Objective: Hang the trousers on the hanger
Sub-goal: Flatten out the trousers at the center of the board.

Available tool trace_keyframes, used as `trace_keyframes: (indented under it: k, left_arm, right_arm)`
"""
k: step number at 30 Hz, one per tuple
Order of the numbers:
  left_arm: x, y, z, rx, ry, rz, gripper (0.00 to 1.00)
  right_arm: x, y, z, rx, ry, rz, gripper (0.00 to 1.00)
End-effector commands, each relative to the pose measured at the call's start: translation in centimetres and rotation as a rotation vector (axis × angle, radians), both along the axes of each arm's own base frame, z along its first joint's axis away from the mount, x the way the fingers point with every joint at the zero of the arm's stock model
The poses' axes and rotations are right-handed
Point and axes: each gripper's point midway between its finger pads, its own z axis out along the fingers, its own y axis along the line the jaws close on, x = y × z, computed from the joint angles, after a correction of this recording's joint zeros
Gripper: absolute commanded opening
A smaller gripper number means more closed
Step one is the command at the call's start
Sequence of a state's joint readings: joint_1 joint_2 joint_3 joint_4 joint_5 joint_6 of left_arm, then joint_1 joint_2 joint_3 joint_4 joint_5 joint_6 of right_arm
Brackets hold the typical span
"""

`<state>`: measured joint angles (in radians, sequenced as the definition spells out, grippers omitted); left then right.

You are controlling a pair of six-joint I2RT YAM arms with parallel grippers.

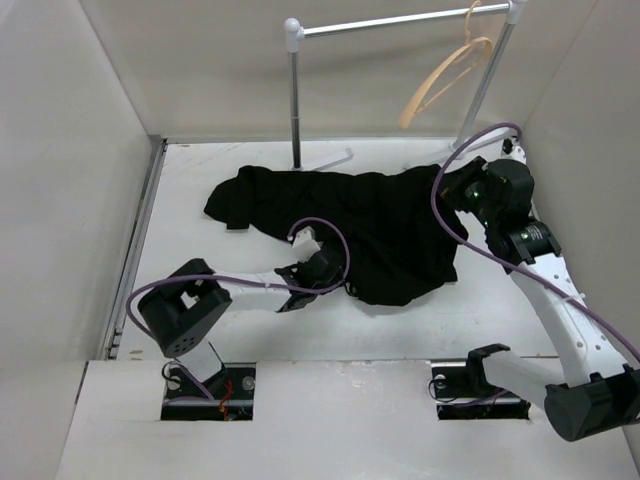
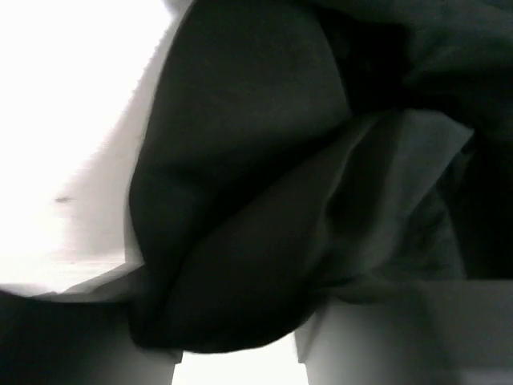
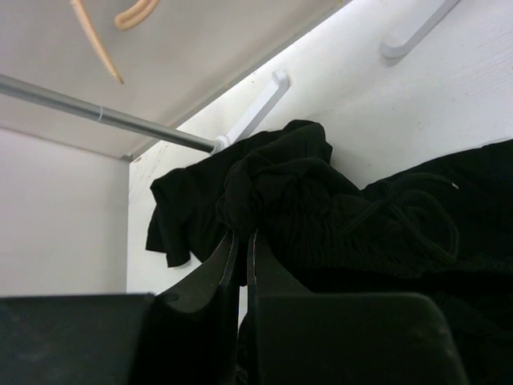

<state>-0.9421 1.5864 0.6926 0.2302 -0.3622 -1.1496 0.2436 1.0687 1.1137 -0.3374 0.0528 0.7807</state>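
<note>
The trousers (image 1: 370, 225) lie crumpled, so my right gripper will pull down and across to the bare tabletop, below and to its right in the top view.
The black trousers (image 1: 370, 225) lie crumpled across the middle of the white table. The tan hanger (image 1: 447, 75) hangs from the rack's bar at the back right, and its lower ends show in the right wrist view (image 3: 96, 36). My left gripper (image 1: 328, 270) is at the trousers' near edge. In its wrist view the gripper (image 2: 236, 349) has its fingers apart, with a dark fold of the trousers (image 2: 240, 200) bulging between them. My right gripper (image 1: 462, 190) is at the trousers' right end. Its wrist view shows it (image 3: 243, 237) pinched shut on a bunch of the fabric (image 3: 321, 208).
The white tubular rack (image 1: 400, 20) stands at the back of the table, with one post (image 1: 295, 100) just behind the trousers and its feet on the table (image 3: 256, 112). White walls enclose the table on three sides. Purple cables loop off both arms.
</note>
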Motion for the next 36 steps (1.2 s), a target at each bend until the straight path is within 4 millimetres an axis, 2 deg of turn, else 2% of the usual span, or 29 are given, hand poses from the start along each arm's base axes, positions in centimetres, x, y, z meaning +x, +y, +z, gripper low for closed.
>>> trace_keyframes:
  k: [1, 2, 3, 5, 8, 10, 12, 14, 15, 17, 19, 21, 23, 26, 28, 30, 31, 33, 34, 36]
  left_arm:
    - [1.4, -1.4, 0.8, -0.049, -0.013, 0.004, 0.24]
    - [1.7, -0.6, 1.2, -0.039, -0.011, 0.022, 0.12]
    - [2.0, 0.7, 2.1, -0.028, -0.015, 0.05, 0.06]
    - [2.9, 5.1, 5.4, 0.006, -0.06, 0.132, 0.01]
    - [3.4, 13.1, 12.9, 0.109, -0.156, 0.223, 0.01]
    - [2.9, 17.6, 18.5, 0.199, -0.207, 0.241, 0.02]
    - [1.9, 20.7, 24.0, 0.295, -0.24, 0.223, 0.04]
    - [0.7, 22.0, 27.2, 0.372, -0.239, 0.19, 0.08]
    - [0.0, 22.0, 28.1, 0.422, -0.22, 0.148, 0.12]
    - [-1.2, 21.4, 27.6, 0.486, -0.162, 0.082, 0.24]
    - [-2.3, 20.4, 26.0, 0.518, -0.106, 0.033, 0.38]
    - [-3.2, 19.5, 24.4, 0.527, -0.068, 0.018, 0.43]
    - [-4.0, 18.7, 22.8, 0.526, -0.026, -0.004, 0.47]
    - [-5.6, 17.0, 20.3, 0.522, 0.031, -0.074, 0.52]
    - [-6.1, 17.0, 19.0, 0.539, 0.049, -0.078, 0.54]
    - [-6.1, 17.9, 17.9, 0.541, 0.066, -0.038, 0.55]
    - [-5.8, 18.6, 17.4, 0.543, 0.074, -0.004, 0.56]
    - [-4.7, 20.1, 16.3, 0.536, 0.089, 0.076, 0.57]
    - [-3.9, 20.8, 15.7, 0.523, 0.095, 0.118, 0.57]
    - [-2.2, 21.4, 14.8, 0.482, 0.097, 0.169, 0.57]
  right_arm:
    - [-0.9, 0.5, 3.3, 0.021, -0.098, 0.032, 0.06]
    - [-1.0, 0.5, 3.4, 0.023, -0.101, 0.037, 0.06]
    - [-1.1, 0.2, 3.6, 0.025, -0.105, 0.031, 0.06]
    - [-1.2, -0.7, 4.0, 0.024, -0.113, 0.014, 0.06]
    - [-1.0, -2.2, 3.9, 0.032, -0.107, -0.023, 0.06]
    - [-0.8, -3.0, 3.3, 0.05, -0.086, -0.048, 0.05]
    - [-0.6, -3.5, 2.4, 0.066, -0.068, -0.068, 0.05]
    - [-0.3, -4.0, 0.8, 0.076, -0.037, -0.091, 0.05]
    - [0.0, -4.2, -0.3, 0.081, -0.015, -0.102, 0.05]
    - [0.7, -4.4, -2.5, 0.093, 0.03, -0.115, 0.05]
    - [1.6, -5.1, -4.1, 0.085, 0.057, -0.141, 0.05]
    - [2.4, -6.2, -5.4, 0.08, 0.086, -0.171, 0.05]
    - [3.4, -8.5, -6.9, 0.06, 0.118, -0.235, 0.05]
    - [4.9, -13.2, -9.3, 0.045, 0.183, -0.362, 0.09]
    - [5.8, -15.9, -9.8, 0.055, 0.2, -0.435, 0.2]
    - [6.5, -17.7, -9.2, 0.047, 0.202, -0.484, 0.44]
    - [6.7, -17.9, -8.5, 0.04, 0.198, -0.491, 0.57]
    - [6.4, -16.7, -7.3, -0.018, 0.182, -0.464, 0.75]
    - [5.9, -15.9, -7.3, -0.056, 0.183, -0.449, 0.79]
    - [3.5, -14.5, -8.8, -0.098, 0.219, -0.443, 0.79]
